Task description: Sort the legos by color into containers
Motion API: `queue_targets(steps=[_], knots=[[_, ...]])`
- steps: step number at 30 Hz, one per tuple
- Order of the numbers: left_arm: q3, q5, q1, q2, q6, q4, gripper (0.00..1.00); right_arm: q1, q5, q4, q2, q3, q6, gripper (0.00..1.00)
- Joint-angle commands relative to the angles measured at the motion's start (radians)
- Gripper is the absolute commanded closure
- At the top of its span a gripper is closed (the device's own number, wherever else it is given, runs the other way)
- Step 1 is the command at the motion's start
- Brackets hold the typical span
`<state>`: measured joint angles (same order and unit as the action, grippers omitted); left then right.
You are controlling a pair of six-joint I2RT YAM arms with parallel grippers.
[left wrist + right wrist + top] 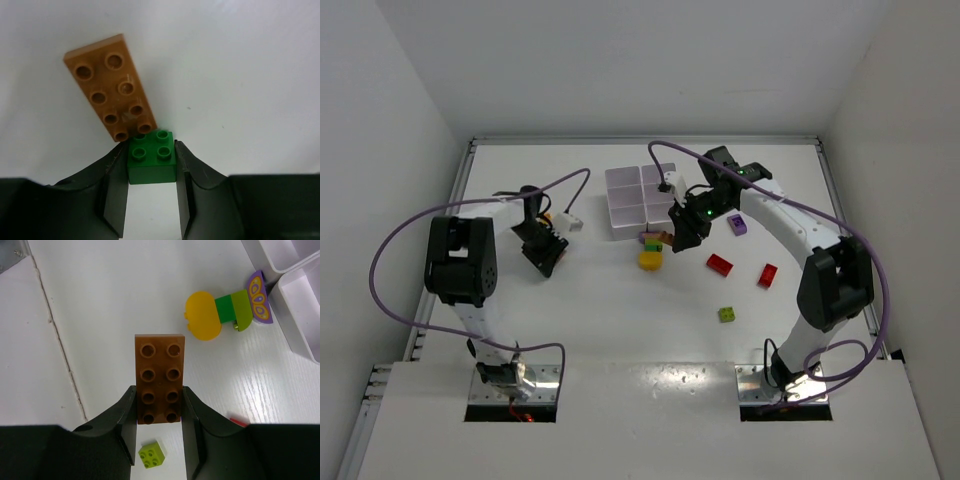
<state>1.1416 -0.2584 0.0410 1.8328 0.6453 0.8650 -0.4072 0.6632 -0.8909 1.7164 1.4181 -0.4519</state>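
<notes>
I should next pull my left gripper back, clear of the orange plate (111, 95), to let go of the green brick on the bare tabletop between the gripper and my base.
My left gripper (544, 254) is at the left of the table. In the left wrist view (150, 152) its fingers press both sides of a dark green brick (151, 159). An orange plate (111, 95) lies at the brick's far edge, overlapping it. My right gripper (681, 238) is shut on a brown-orange 2x4 plate (159, 377) and holds it above the table, just in front of the white six-compartment tray (638, 198). A clump (650, 248) of yellow (203, 315), green (224, 307), lime and purple pieces lies by the tray.
Two red bricks (720, 264) (767, 275), a purple brick (737, 224) and a lime brick (727, 314) lie loose at the right. The lime brick (151, 455) shows below my right fingers. Tray corners (300, 320) are at the upper right of the right wrist view.
</notes>
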Motion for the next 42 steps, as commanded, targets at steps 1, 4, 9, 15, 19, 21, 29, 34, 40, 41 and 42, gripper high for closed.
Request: queue_targets(steps=[1, 4, 9, 15, 19, 21, 29, 34, 40, 41, 42], knots=[[0.012, -0.016, 0.008, 0.025, 0.025, -0.112, 0.87, -0.002, 0.01, 0.018, -0.031, 0.01, -0.007, 1.0], [-0.046, -0.039, 0.008, -0.035, 0.088, -0.049, 0.87, -0.002, 0.01, 0.007, -0.04, 0.01, -0.027, 1.0], [-0.198, -0.038, -0.023, -0.214, 0.197, 0.046, 0.8, -0.012, 0.03, 0.007, -0.04, 0.03, -0.027, 1.0], [-0.237, -0.048, -0.023, -0.257, 0.198, 0.083, 0.56, -0.021, 0.05, 0.007, 0.003, 0.07, -0.027, 1.0], [-0.246, -0.057, -0.023, -0.257, 0.151, 0.051, 0.48, -0.03, 0.05, 0.007, 0.022, 0.105, -0.027, 1.0], [-0.246, -0.071, -0.023, -0.233, 0.14, 0.042, 0.41, -0.039, 0.061, 0.007, 0.031, 0.116, -0.027, 1.0], [-0.057, -0.377, -0.156, -0.271, 0.233, 0.221, 0.35, -0.11, 0.07, 0.007, 0.097, 0.147, -0.037, 1.0], [0.187, -0.599, -0.236, -0.297, 0.283, 0.419, 0.31, -0.168, 0.07, 0.04, 0.198, 0.229, -0.037, 1.0], [0.19, -0.54, -0.314, -0.417, -0.251, 0.073, 0.14, -0.269, 0.03, 0.078, 0.369, 0.378, -0.037, 1.0], [0.181, -0.524, -0.331, -0.428, -0.341, 0.025, 0.05, -0.289, 0.018, 0.098, 0.429, 0.39, -0.037, 1.0], [0.181, -0.533, -0.376, -0.428, -0.445, -0.012, 0.01, -0.298, 0.018, 0.098, 0.461, 0.407, -0.037, 1.0]])
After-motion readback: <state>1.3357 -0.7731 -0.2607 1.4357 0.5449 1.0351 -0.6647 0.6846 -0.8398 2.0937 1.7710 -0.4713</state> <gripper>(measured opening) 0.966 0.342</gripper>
